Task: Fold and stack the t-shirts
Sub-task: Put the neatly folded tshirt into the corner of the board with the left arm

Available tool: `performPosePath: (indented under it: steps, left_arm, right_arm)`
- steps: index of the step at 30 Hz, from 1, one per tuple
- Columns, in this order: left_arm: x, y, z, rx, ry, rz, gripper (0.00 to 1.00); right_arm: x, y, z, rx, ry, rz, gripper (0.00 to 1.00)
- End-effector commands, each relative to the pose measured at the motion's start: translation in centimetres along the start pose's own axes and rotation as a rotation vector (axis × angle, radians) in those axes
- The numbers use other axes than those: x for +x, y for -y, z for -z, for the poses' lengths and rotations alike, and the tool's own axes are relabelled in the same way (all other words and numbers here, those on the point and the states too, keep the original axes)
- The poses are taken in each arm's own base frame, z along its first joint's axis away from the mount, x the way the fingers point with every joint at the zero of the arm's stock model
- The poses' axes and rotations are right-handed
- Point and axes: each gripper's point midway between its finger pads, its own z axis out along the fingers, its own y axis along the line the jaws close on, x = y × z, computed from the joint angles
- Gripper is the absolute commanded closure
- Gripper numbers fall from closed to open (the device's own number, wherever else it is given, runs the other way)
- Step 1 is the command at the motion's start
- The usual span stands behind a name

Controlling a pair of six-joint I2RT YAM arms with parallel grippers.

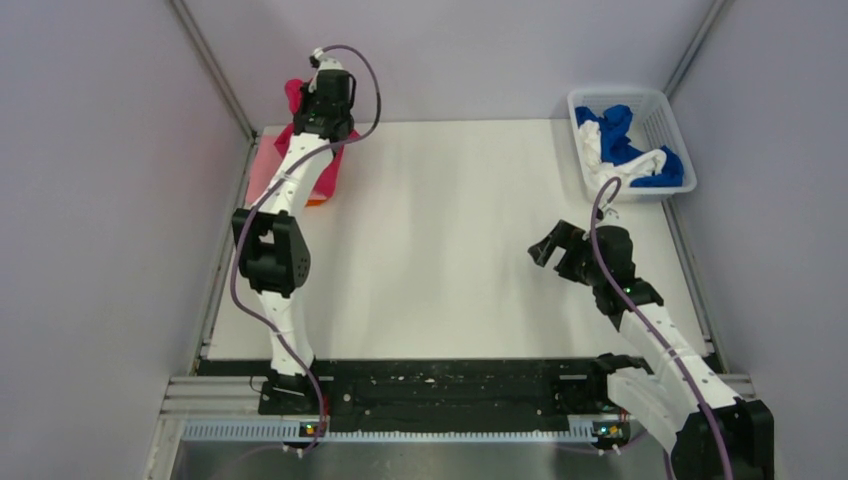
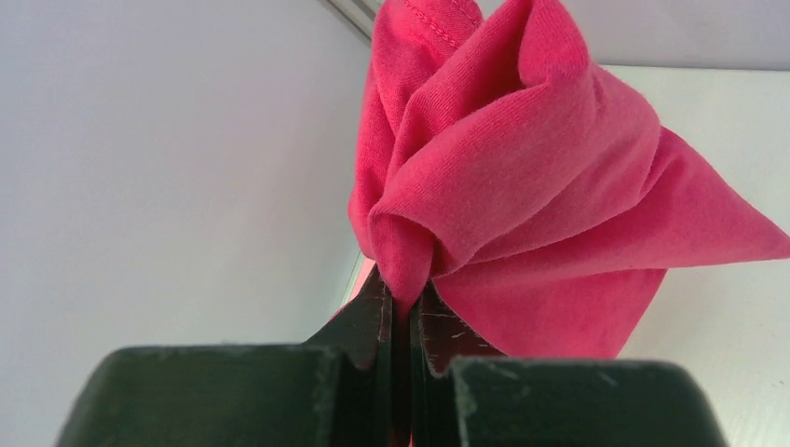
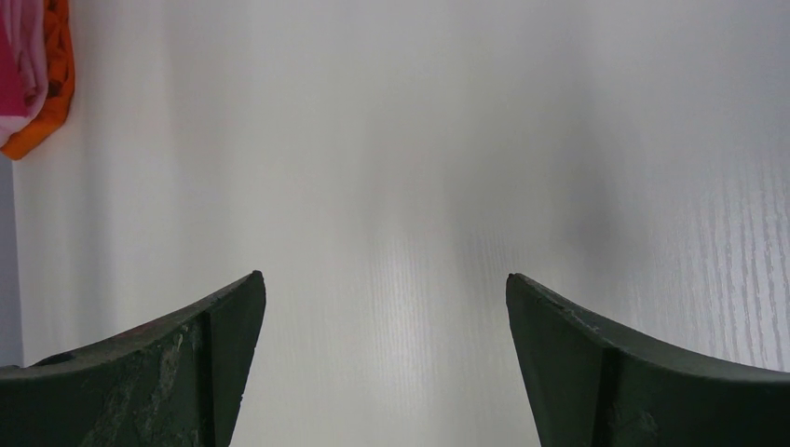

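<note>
I will move my left gripper toward the side next and pull the crimson-pink t-shirt's fold over the light pink t-shirt, because the light pink t-shirt's part along that wall (image 1: 263, 165) (image 2: 361, 277) is still uncovered.
My left gripper (image 1: 318, 112) is at the far left corner of the table, shut on a bunched fold of the crimson-pink t-shirt (image 2: 522, 168), which hangs lifted from the closed fingertips (image 2: 384, 303). In the top view the crimson-pink t-shirt (image 1: 295, 100) shows behind the arm. Under it lie a light pink t-shirt (image 1: 262, 172) and an orange t-shirt (image 1: 317, 200), mostly hidden; the orange one (image 3: 51, 84) also shows in the right wrist view. My right gripper (image 1: 548, 247) is open and empty over bare table at the right. Blue and white t-shirts (image 1: 625, 150) lie crumpled in the basket.
The white mesh basket (image 1: 672, 125) stands at the far right corner. Grey walls with metal rails enclose the white table (image 1: 450, 230) on the left, back and right. A black rail runs along the near edge.
</note>
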Motion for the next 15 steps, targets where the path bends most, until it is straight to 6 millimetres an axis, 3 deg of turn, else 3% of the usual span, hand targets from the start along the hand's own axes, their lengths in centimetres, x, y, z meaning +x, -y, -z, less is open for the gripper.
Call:
performPosePath:
  steps: [1,6,13,14,15]
  left_arm:
    - [-0.5,-2.1,-2.5,-0.014,0.010,0.124,1.00]
    - [2.3,-2.7,-6.9,-0.023,-0.059,0.130,1.00]
    - [4.9,-4.2,-11.2,0.006,-0.099,0.238,1.00]
    - [5.3,-4.3,-11.8,0.009,-0.103,0.246,0.97]
    - [5.8,-4.7,-12.4,-0.003,-0.109,0.260,0.84]
  right_arm:
    - [-2.5,-1.3,0.5,-0.018,0.060,0.024,0.01]
    - [-2.5,-0.7,0.8,0.014,0.064,0.031,0.01]
    - [-2.8,-0.7,1.2,0.021,0.075,0.042,0.01]
    - [-2.8,-0.6,1.2,0.028,0.073,0.044,0.01]
    - [-2.8,-0.5,1.3,0.031,0.075,0.048,0.01]
